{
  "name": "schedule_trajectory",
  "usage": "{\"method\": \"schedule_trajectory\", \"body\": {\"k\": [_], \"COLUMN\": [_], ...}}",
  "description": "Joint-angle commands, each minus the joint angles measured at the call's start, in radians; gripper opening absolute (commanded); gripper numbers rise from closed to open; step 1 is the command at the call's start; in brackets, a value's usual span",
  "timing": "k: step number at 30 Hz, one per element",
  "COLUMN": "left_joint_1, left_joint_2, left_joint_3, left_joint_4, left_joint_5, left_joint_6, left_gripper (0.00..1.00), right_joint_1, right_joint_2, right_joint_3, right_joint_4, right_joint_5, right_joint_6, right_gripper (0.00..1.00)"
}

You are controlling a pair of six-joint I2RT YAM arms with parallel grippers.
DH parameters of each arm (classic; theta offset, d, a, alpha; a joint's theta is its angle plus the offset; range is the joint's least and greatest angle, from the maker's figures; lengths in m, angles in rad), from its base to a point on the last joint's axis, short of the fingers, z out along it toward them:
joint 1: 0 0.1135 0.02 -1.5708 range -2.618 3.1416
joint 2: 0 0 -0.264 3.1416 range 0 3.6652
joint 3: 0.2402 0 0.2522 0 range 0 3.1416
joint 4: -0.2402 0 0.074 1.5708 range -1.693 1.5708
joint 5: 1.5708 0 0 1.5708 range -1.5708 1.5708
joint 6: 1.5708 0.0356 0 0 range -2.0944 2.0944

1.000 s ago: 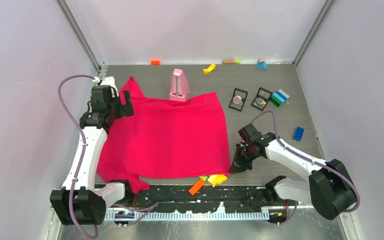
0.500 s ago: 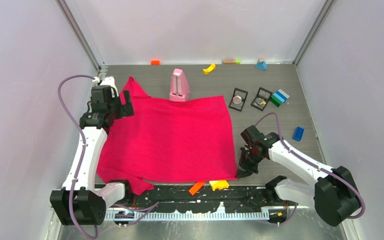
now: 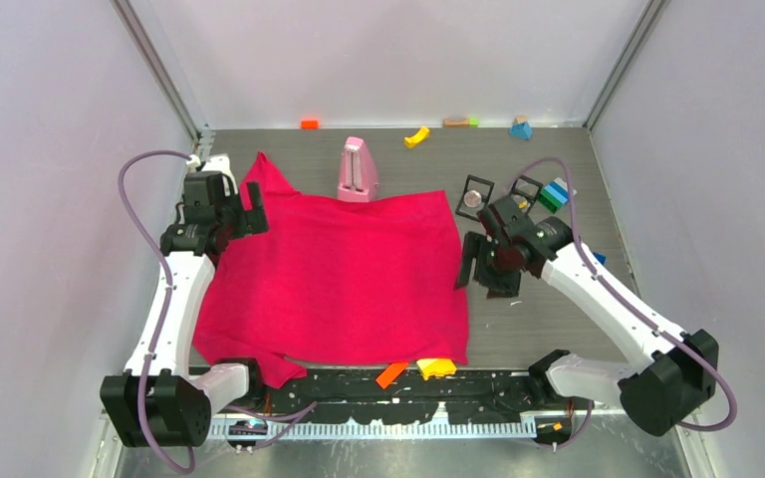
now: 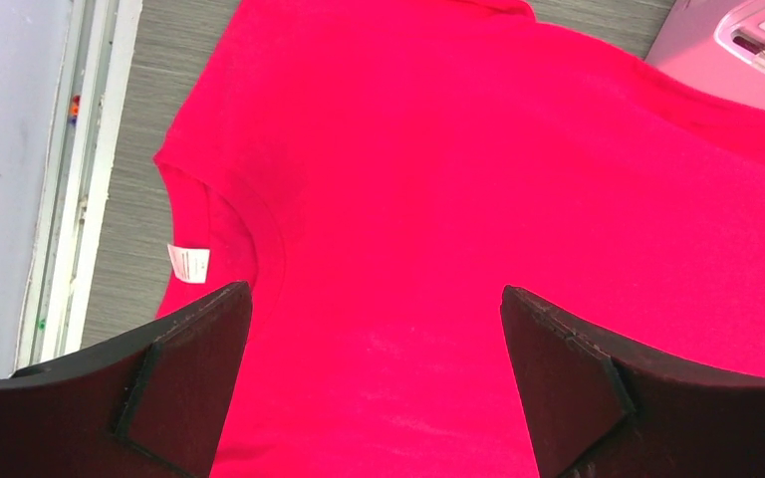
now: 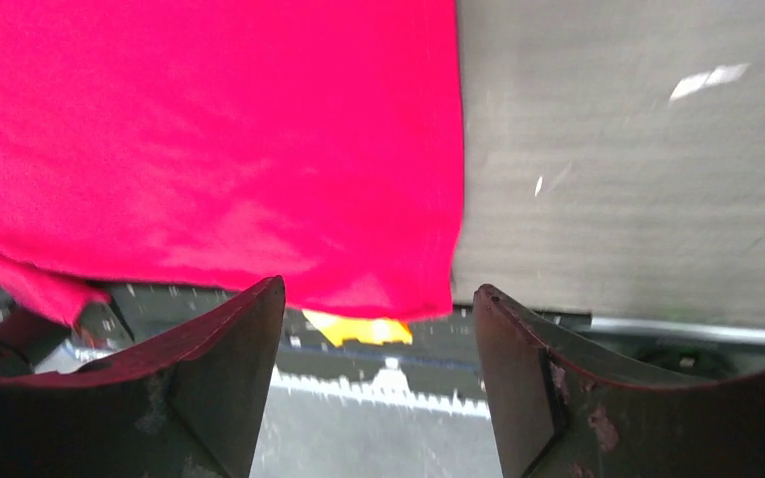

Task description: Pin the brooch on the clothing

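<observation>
The right gripper moves outward and then down onto the round piece in the frame (image 3: 473,198) beside the clothing next, since its open fingers hover short of that piece.
The clothing (image 3: 339,279) is a crimson-pink T-shirt spread flat on the table, collar to the left. My left gripper (image 3: 241,221) hovers open over the collar end; its wrist view shows the clothing (image 4: 458,149) and a white label (image 4: 191,263) beneath the left gripper (image 4: 375,299). My right gripper (image 3: 483,281) is open and lifted just off the shirt's right edge, holding nothing. In its wrist view the right gripper (image 5: 379,299) frames the clothing's (image 5: 209,149) front right corner. A small round piece in a black square frame (image 3: 474,197), possibly the brooch, stands behind the right gripper.
A pink metronome (image 3: 359,169) stands at the shirt's back edge. A second black frame (image 3: 528,185) and stacked bricks (image 3: 556,194) lie behind the right arm. Orange (image 3: 390,374) and yellow (image 3: 435,367) blocks sit by the front rail. Small blocks line the back wall.
My right gripper let go of the shirt's front right corner, opened, rose and swung back toward the black frames. The shirt's right edge now lies further right and flatter. The left arm stayed still.
</observation>
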Motion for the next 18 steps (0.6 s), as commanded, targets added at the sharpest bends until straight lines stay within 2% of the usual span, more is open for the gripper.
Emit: {"method": "schedule_trajectory", "body": {"k": [1, 8, 11, 14, 18], "left_joint_1": [-0.033, -0.058, -0.067, -0.068, -0.07], "left_joint_2": [0.018, 0.013, 0.012, 0.013, 0.022], "left_joint_3": [0.012, -0.007, -0.006, -0.007, -0.006], "left_joint_4": [0.027, 0.049, 0.046, 0.048, 0.047], "left_joint_5": [0.047, 0.074, 0.067, 0.074, 0.08], "left_joint_6": [0.018, 0.005, 0.007, 0.007, 0.006], "left_gripper": [1.0, 1.0, 1.0, 0.99, 0.99], "right_joint_1": [0.003, -0.022, -0.029, -0.046, -0.091], "right_joint_2": [0.097, 0.389, 0.498, 0.611, 0.728], "right_joint_3": [0.188, 0.382, 0.43, 0.476, 0.529], "right_joint_4": [0.021, 0.247, 0.366, 0.471, 0.527], "right_joint_5": [0.271, 0.482, 0.589, 0.631, 0.685], "right_joint_6": [-0.089, -0.218, -0.269, -0.297, -0.321], "right_gripper": [0.75, 0.74, 0.69, 0.65, 0.63]}}
